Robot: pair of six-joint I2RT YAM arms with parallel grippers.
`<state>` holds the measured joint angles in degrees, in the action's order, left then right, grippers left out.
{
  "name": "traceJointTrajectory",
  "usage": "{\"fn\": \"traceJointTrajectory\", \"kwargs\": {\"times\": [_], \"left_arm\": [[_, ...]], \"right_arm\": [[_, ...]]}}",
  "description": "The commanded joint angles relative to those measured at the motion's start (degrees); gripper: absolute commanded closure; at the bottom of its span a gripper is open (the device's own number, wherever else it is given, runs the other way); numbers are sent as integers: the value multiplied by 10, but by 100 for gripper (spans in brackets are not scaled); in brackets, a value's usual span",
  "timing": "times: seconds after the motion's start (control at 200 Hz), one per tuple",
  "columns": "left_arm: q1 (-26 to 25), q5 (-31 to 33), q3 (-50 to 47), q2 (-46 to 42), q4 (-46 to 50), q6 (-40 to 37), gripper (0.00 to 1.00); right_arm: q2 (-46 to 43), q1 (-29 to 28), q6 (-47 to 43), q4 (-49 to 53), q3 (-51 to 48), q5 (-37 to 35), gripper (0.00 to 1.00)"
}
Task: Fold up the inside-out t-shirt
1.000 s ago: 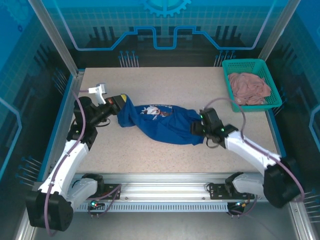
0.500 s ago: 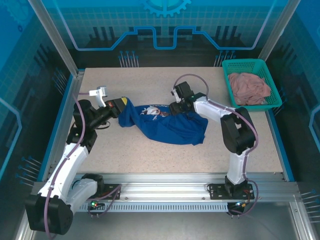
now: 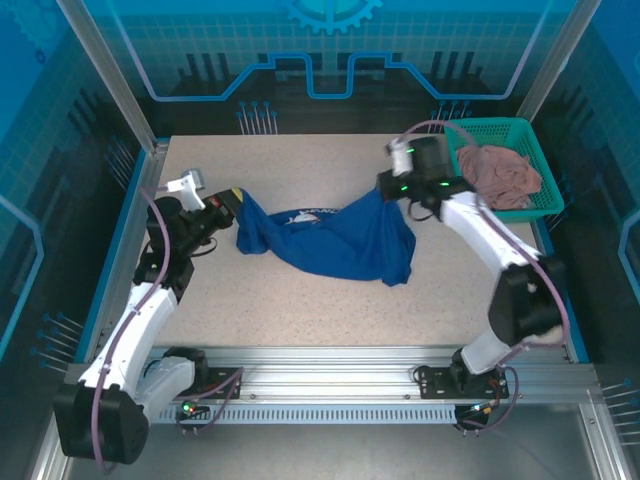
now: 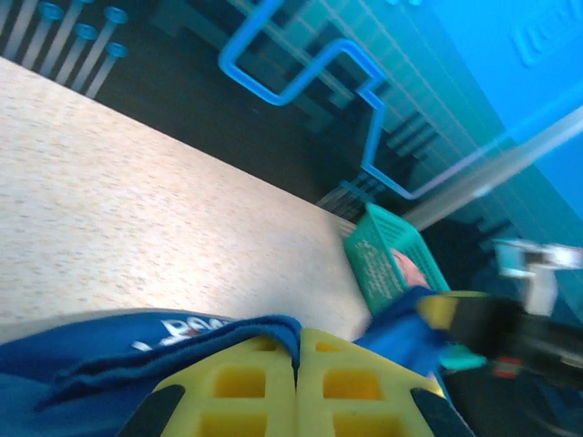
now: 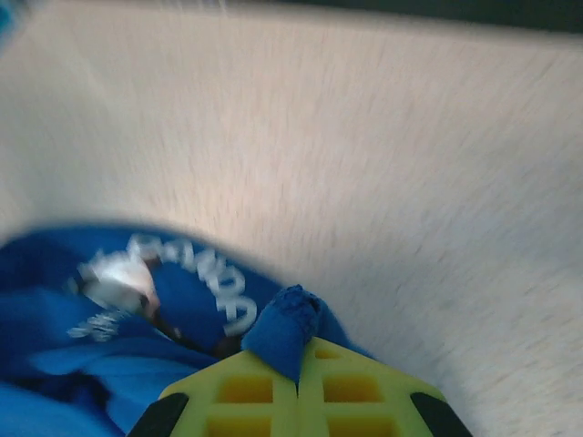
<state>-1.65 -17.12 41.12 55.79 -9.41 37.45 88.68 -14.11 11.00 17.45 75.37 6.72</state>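
Observation:
I will draw my right gripper back and down onto the tabletop by the shirt's near corner [image 3: 411,281], then let go of the lifted end, since the cloth hangs bunched.
The royal-blue inside-out t-shirt [image 3: 335,243] lies bunched across the middle of the table, with white lettering [image 5: 182,273] showing on it. My left gripper [image 3: 226,203] is shut on the shirt's left end, a blue hem [image 4: 228,332] pinched between its yellow fingers [image 4: 246,382]. My right gripper [image 3: 392,190] is shut on the shirt's right end and holds it lifted above the table. In the right wrist view a wad of blue cloth [image 5: 284,328] sticks out between the yellow pads [image 5: 246,391].
A teal basket [image 3: 458,158] with a dusty-pink garment [image 3: 505,172] stands at the back right corner, close behind the right arm. Bare table lies in front of the shirt and behind it. Blue rails edge the table left and right.
My right gripper closed on the shirt's right part and pulled it up and towards the back right, near the basket. The shirt stretched out between both grippers. My left gripper shifted slightly left.

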Motion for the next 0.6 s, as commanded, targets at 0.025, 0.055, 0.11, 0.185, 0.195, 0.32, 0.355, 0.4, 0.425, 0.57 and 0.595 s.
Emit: {"fn": "traceJointTrajectory", "kwargs": {"times": [0.025,0.055,0.11,0.185,0.195,0.32,0.355,0.4,0.425,0.57,0.595], "left_arm": [[40,39,77,48,-50,72,100],[52,30,99,58,-55,80,100],[73,19,135,66,-64,90,100],[94,6,163,59,-91,100,100],[95,6,165,57,-94,100,100],[99,-5,164,16,-80,60,100],[99,-5,150,3,-67,56,100],[99,-7,126,-13,-51,54,100],[100,-10,112,-21,-40,54,100],[102,-6,52,-68,75,16,100],[102,-4,42,-75,92,8,100]], "right_arm": [[-75,70,97,-103,-23,148,100],[-89,82,110,-125,-29,164,100],[-113,103,133,-156,-42,183,100],[-150,126,154,-186,-66,208,100],[-155,128,155,-189,-70,209,100],[-219,133,146,-171,-125,206,100],[-234,132,140,-151,-141,198,100],[-252,132,136,-121,-166,183,100],[-261,131,135,-102,-180,172,100],[-305,106,136,-6,-285,113,100],[-311,96,142,4,-305,100,100]]}}
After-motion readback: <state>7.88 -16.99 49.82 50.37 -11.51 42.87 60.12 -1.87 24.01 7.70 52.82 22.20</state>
